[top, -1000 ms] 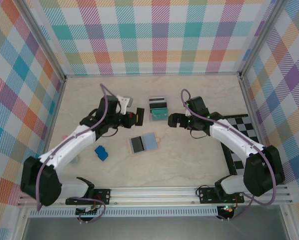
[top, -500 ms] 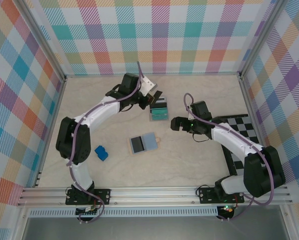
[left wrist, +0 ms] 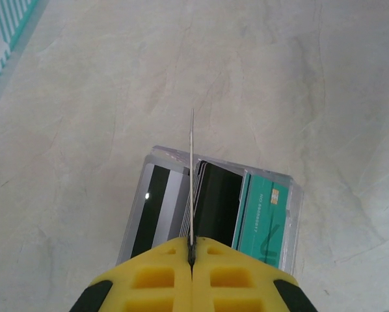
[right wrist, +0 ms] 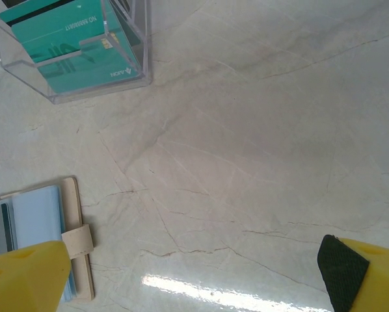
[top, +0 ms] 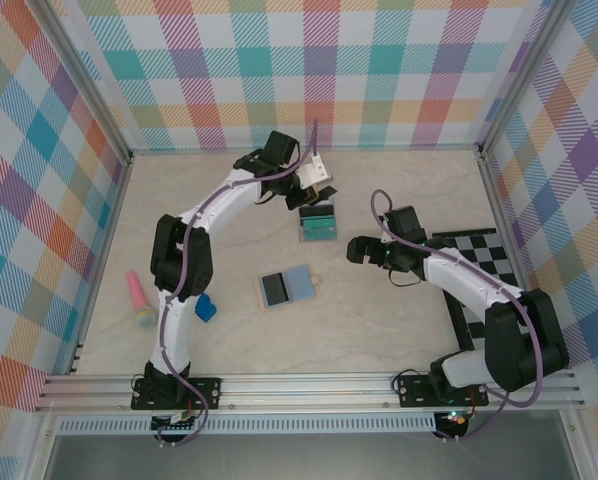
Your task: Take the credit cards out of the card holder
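The robot will lower the card in its left gripper into the middle of the clear box, between the striped grey card (left wrist: 152, 205) and the teal card, before it opens that gripper.
The card holder (top: 287, 287) lies open mid-table, tan outside and blue-grey inside, with a dark card in its left half. In the right wrist view the card holder (right wrist: 41, 224) shows its tan strap. My left gripper (left wrist: 192, 250) is shut on a thin credit card (left wrist: 192, 169), seen edge-on and upright. Right below it stands a clear box (left wrist: 292, 195) with a striped grey card (left wrist: 152, 205) and a teal card (left wrist: 266, 221). From above, the left gripper (top: 316, 188) hangs over that box (top: 317, 223). My right gripper (top: 357, 250) stands open over bare table, right of the holder.
A bright-blue block (top: 205, 307) and a pink cone (top: 138, 300) lie at the left. A black-and-white checkered mat (top: 479, 262) covers the right side under the right arm. Bare tabletop (right wrist: 246, 162) lies between the right gripper's fingers.
The left arm has swung from left of the holder to the far middle, carrying the card over the clear box. The right gripper has shifted slightly.
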{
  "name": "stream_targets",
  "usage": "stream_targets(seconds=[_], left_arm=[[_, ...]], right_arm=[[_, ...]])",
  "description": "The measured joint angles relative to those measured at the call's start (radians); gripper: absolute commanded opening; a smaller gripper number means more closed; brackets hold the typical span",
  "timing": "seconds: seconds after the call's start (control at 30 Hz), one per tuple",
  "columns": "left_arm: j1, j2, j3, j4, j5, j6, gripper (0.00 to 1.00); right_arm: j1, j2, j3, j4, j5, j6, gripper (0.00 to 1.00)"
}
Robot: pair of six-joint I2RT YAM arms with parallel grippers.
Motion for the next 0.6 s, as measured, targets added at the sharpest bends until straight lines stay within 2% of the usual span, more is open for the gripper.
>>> stream_targets(seconds=[0.4,0.6], left_arm=[[0.0,0.091,0.126,-0.135,-0.026,0.105,0.0],[0.0,0.11,0.135,-0.172,-0.04,0.121,0.01]], right_arm=[[-0.008,0.014,0.0,0.004,-0.006,0.0,1.0],[-0.009,0.032,0.0,0.003,-0.012,0.0,1.0]])
